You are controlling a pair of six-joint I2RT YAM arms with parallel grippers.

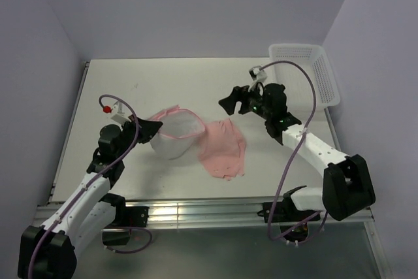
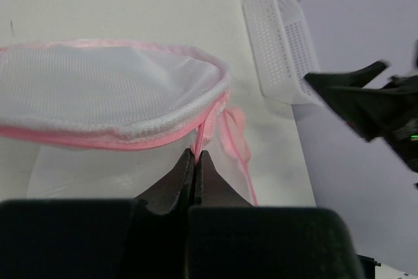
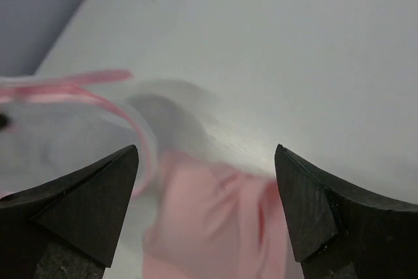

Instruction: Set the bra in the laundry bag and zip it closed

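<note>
My right gripper should move down and back onto the bra's edge that faces away from the bag [image 1: 175, 132], because the bra is on the table outside the open bag.
The laundry bag [image 1: 175, 132] is a whitish mesh pouch with a pink rim, standing open at the table's middle left. My left gripper [image 1: 145, 129] is shut on its pink rim at the left side; the left wrist view shows the bag [image 2: 111, 89] with the fingers [image 2: 184, 176] pinching the zipper seam. The bra [image 1: 222, 148], light pink, lies flat on the table just right of the bag. My right gripper [image 1: 230, 104] is open and empty, above the bra's far edge. In the right wrist view the bra [image 3: 215, 220] lies blurred between the open fingers [image 3: 104, 187].
A white lattice basket [image 1: 305, 73] stands at the back right corner, also in the left wrist view [image 2: 281, 44]. Purple walls close in the table on the left, back and right.
</note>
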